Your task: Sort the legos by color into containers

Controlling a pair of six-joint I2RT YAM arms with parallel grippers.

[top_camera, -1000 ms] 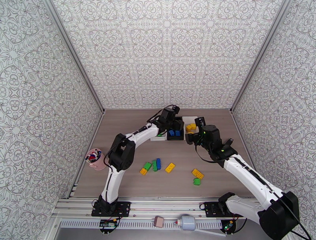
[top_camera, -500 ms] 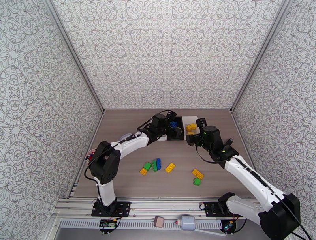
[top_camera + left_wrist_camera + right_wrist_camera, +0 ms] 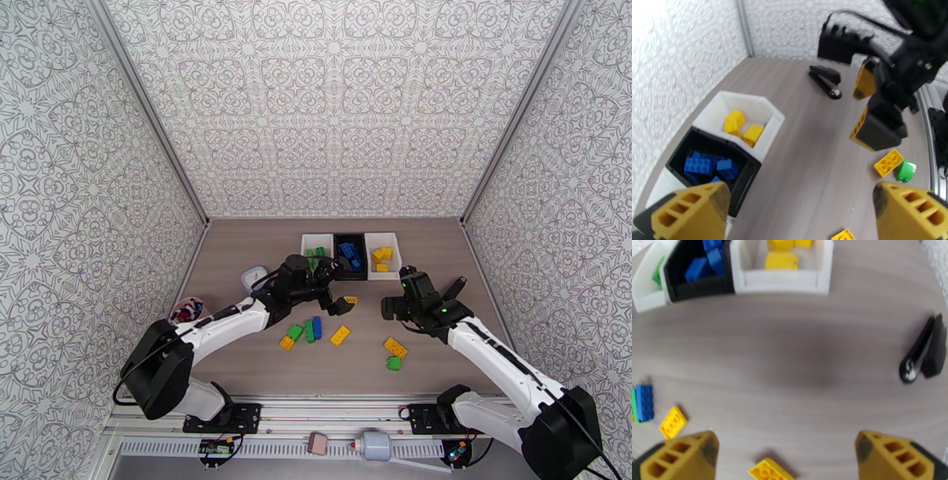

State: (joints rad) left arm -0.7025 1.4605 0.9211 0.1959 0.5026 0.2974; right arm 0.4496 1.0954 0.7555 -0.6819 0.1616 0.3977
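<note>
The yellow lego beside the green one is outside its bin, so my right gripper will next move back and down over it and then close there.
Three containers stand in a row at the back: a white bin with green legos, a black bin with blue legos, and a white bin with yellow legos. Loose legos lie mid-table: yellow, green, blue, yellow, yellow and green. My left gripper hovers open and empty in front of the bins. My right gripper is open and empty above the table, with a yellow lego just below it.
A black stapler lies right of the right gripper. A pink cup of colourful bits stands at the left edge. A small round white-blue object sits beside the left arm. Patterned walls close in three sides.
Both arms have pulled back from the bins toward the middle of the table. The left gripper's jaws have widened, and the left elbow has swung down and left.
</note>
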